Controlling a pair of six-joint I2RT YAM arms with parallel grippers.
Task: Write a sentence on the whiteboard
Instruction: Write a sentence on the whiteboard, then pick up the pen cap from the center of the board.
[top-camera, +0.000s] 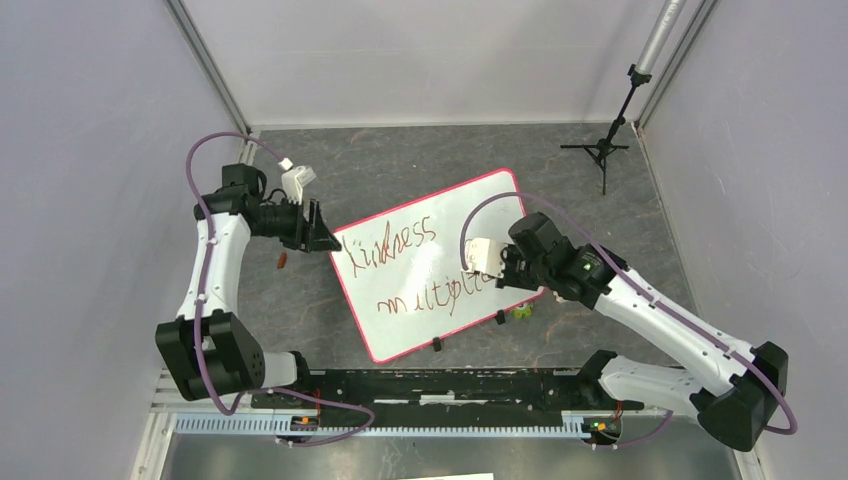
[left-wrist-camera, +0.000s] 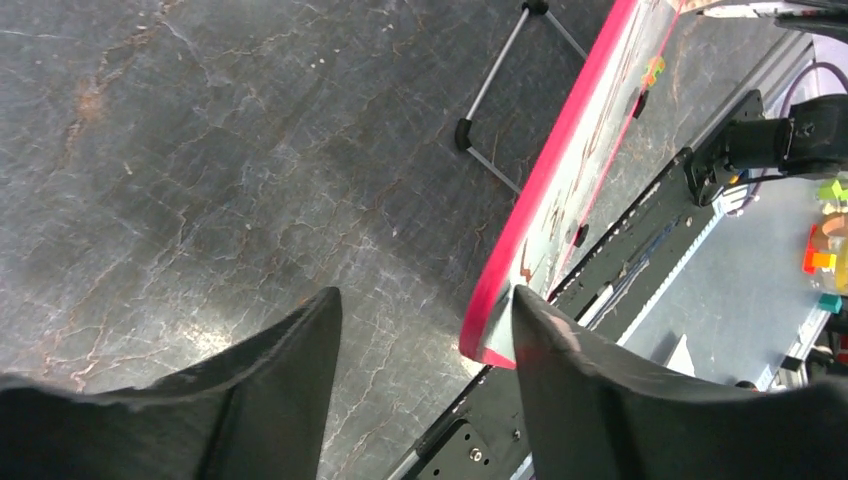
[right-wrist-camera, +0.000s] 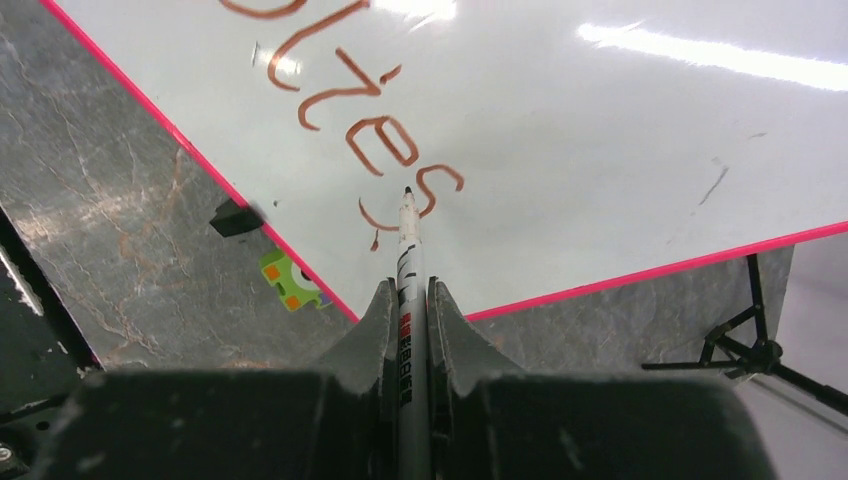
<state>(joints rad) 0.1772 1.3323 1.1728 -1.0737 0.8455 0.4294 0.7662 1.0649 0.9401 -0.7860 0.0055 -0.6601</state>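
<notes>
The uncapped marker is at the last letter, so my left gripper will next leave the board's corner and lower to the reddish cap beside the board.
The whiteboard (top-camera: 470, 215) lies tilted on the dark table, pink-edged, with two black clips on its near edge. The sentence (top-camera: 395, 245) runs in two reddish-brown lines, "kindness" above "multiplies". My right gripper (right-wrist-camera: 410, 290) is shut on a grey marker (right-wrist-camera: 408, 240). The marker's tip is at the last letter of the lower line (right-wrist-camera: 390, 140), on or just above the whiteboard (right-wrist-camera: 600, 130). My left gripper (left-wrist-camera: 425, 300) is open at the board's left corner (left-wrist-camera: 495, 335), with one finger (left-wrist-camera: 560, 370) against that corner. In the top view this gripper (top-camera: 325, 240) sits at the board's left corner.
A small black tripod stand (top-camera: 603, 150) stands at the back right. A green puzzle-piece toy (top-camera: 520, 312) lies by the board's near edge, next to a clip (top-camera: 500, 320). A small reddish object (top-camera: 283, 260) lies left of the board. A black rail (top-camera: 440, 385) runs along the near edge.
</notes>
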